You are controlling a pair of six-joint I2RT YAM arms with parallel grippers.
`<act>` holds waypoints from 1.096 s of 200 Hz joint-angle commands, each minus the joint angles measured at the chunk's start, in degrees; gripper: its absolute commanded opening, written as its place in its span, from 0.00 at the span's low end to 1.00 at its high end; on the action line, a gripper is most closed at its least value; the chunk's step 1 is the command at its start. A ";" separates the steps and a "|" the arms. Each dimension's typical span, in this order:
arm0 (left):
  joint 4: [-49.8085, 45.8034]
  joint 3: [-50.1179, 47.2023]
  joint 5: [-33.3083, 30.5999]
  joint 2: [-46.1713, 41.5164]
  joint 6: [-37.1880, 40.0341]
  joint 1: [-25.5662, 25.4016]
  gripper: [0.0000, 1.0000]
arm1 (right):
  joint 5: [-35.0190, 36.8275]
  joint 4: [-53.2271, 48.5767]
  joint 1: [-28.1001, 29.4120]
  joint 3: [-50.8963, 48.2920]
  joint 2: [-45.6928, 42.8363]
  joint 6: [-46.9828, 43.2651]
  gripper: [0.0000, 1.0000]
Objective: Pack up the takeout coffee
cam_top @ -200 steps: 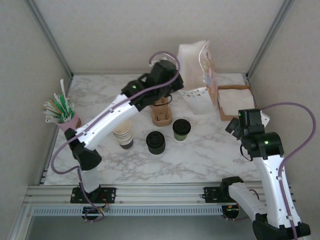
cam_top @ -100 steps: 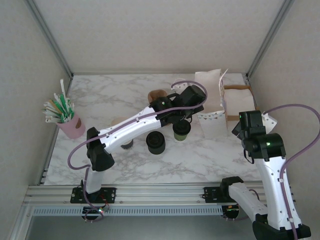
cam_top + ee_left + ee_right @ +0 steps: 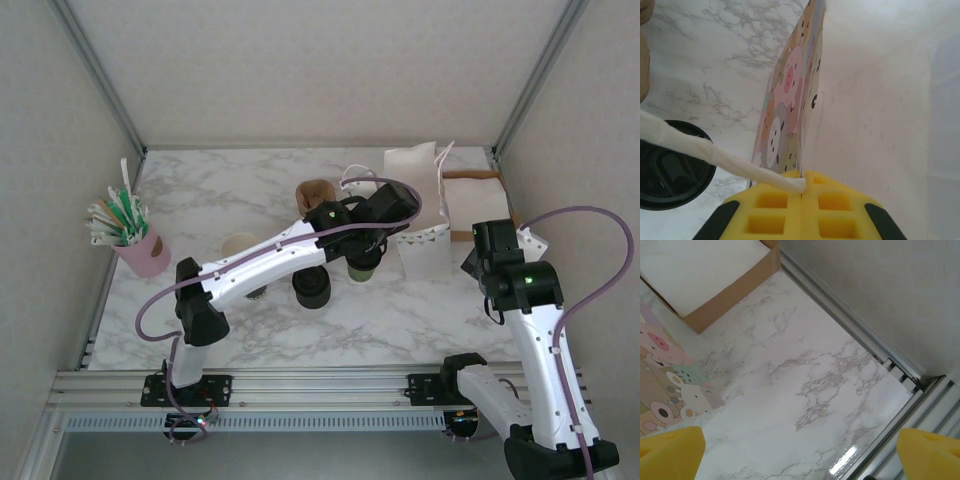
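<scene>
The handle should move down with my left gripper, which will then release it, so that the bag is left standing between the coffee [image 3: 363, 264] and the brown box of napkins.
The takeout coffee [image 3: 363, 264], an olive-green cup with a black lid [image 3: 667, 172], stands mid-table, partly under my left arm. Just right of it stands a white paper bag [image 3: 420, 205] printed with cartoon animals [image 3: 787, 95]. My left gripper [image 3: 802, 176] is shut on the bag's white twisted handle [image 3: 715, 150], right above the coffee and against the bag's left side [image 3: 392, 216]. My right gripper [image 3: 800, 460] is open over bare marble near the table's right edge, nothing between its yellow fingertips [image 3: 670, 450].
A stack of black lids [image 3: 311, 287] sits left of the coffee. A brown cup carrier [image 3: 314, 192] and cream paper cups [image 3: 240, 244] lie near my left arm. A pink holder of straws [image 3: 135, 245] stands far left. A brown box of white napkins [image 3: 478, 198] is right of the bag.
My left arm has swung right and nearer, carrying the bag by its handle from the back centre. The bag is now held upright beside the napkin box. The right arm barely shifted.
</scene>
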 commanded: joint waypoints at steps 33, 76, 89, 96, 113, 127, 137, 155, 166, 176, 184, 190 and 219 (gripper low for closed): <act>-3.80 -2.48 -5.59 -4.41 -5.43 -1.10 0.00 | 0.94 0.87 -0.34 -1.44 0.17 1.43 0.99; -1.78 -6.17 -5.72 -6.55 -5.77 -1.08 0.00 | 0.18 1.18 -0.34 -1.77 0.62 1.85 0.99; -1.66 -6.24 -5.69 -6.51 -5.64 -1.11 0.00 | 0.05 1.21 -0.36 -1.81 0.57 1.90 0.99; -1.45 -6.33 -5.72 -6.59 -5.64 -1.07 0.00 | -0.05 1.22 -0.40 -1.81 0.63 1.89 0.99; -0.76 -6.51 -5.39 -5.93 -5.68 -1.07 0.00 | -0.19 1.24 -0.34 -1.90 0.68 1.88 0.99; 0.00 -6.42 -4.89 -4.97 -5.80 -1.07 0.00 | -0.16 1.31 -0.41 -2.03 0.74 2.01 0.99; 0.40 -5.97 -4.24 -4.00 -5.89 -0.99 0.00 | -0.12 1.31 -0.40 -2.25 0.80 1.97 0.99; 0.27 -4.20 -3.88 -1.62 -6.23 -0.85 0.00 | 0.22 1.48 -0.38 -2.60 0.77 1.87 0.99; -0.23 -2.89 -2.92 -0.17 -6.58 -0.68 0.00 | 0.35 1.48 -0.38 -2.80 0.88 1.80 0.99; -0.62 -1.81 -2.55 1.07 -6.85 -0.58 0.00 | 0.57 1.43 -0.33 -2.95 0.91 1.85 0.99; -0.59 -1.34 -2.20 1.76 -6.97 -0.49 0.00 | 0.54 1.40 -0.33 -2.98 0.88 1.80 0.99; -0.24 -1.17 -1.63 2.21 -6.96 -0.50 0.00 | 0.52 1.40 -0.34 -2.94 0.85 1.83 0.99; 0.40 1.16 1.74 4.95 -6.92 -0.54 0.06 | 0.60 1.30 -0.38 -2.51 0.78 1.75 0.99</act>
